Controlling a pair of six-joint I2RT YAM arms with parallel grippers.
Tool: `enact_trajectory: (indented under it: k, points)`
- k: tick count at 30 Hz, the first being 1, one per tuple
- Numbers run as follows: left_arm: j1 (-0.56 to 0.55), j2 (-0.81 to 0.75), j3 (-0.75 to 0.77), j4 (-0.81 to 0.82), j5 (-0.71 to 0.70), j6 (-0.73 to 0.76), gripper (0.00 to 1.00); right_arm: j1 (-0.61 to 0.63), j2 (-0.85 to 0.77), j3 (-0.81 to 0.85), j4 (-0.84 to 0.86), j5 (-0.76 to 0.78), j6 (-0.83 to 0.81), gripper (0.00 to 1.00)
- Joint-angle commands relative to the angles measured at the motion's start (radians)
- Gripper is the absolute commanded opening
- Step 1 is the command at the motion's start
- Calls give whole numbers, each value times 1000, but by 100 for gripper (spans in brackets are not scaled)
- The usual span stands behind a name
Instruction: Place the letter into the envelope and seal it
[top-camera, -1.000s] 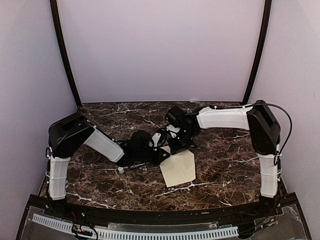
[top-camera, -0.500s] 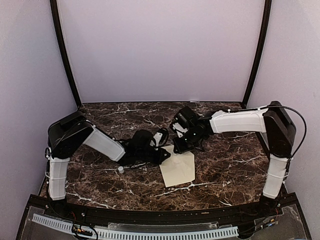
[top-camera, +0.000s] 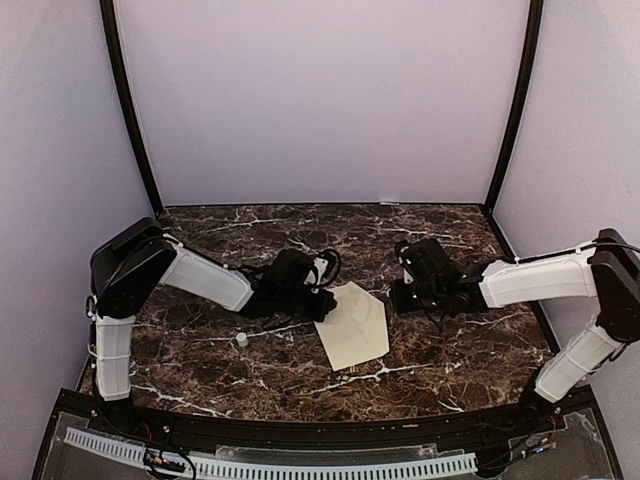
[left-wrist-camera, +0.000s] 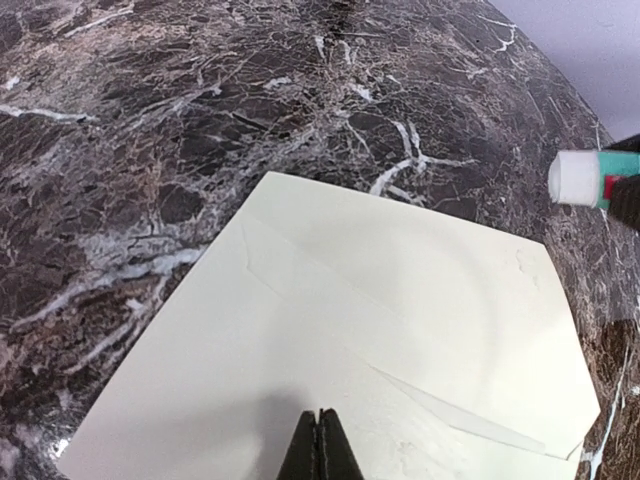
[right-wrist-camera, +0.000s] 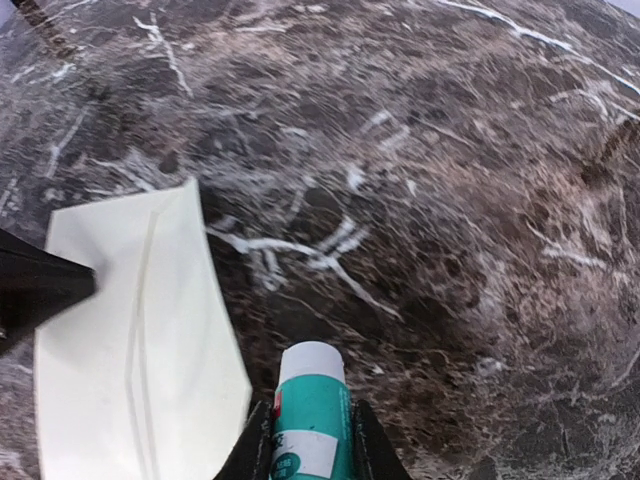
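The patch of bare marble is clear for the glue stick (right-wrist-camera: 310, 400), so my right gripper should next go down and back onto it, away from the envelope's edge.
The pale cream envelope (top-camera: 356, 326) lies flat on the marble table, its flap seams showing in the left wrist view (left-wrist-camera: 400, 300). My left gripper (top-camera: 325, 302) is shut, and its tips (left-wrist-camera: 320, 418) rest on the envelope's left part. My right gripper (top-camera: 400, 296) is shut on a teal-and-white glue stick (right-wrist-camera: 310, 400) and holds it low over the table, just right of the envelope's edge (right-wrist-camera: 130, 330). The glue stick's white end also shows in the left wrist view (left-wrist-camera: 583, 179). No tan letter is in view.
A small white cap (top-camera: 241, 339) lies on the table, left of the envelope and below the left arm. The left gripper's black fingers (right-wrist-camera: 40, 290) show on the envelope in the right wrist view. Purple walls enclose the table.
My right arm has drawn back to the right with the glue stick, off the envelope's top edge. My left gripper has stayed on the envelope.
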Motion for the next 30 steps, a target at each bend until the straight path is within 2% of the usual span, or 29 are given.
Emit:
enact_trajectory:
  k: [1,8,15,20,30]
  points:
    - [2,-81,59,-102,-28,45,1,-9,-35,-162,323,156,-11,0]
    - [3,-126,101,-160,-35,71,7,-19,68,-317,604,160,-46,0]
    - [3,-170,67,-178,-58,72,10,-19,60,-455,765,131,-35,0]
    - [2,-206,7,-169,-67,62,11,-18,58,-500,772,74,-36,20]
    - [3,-259,-116,-134,-76,26,11,-18,30,-529,756,34,-18,34]
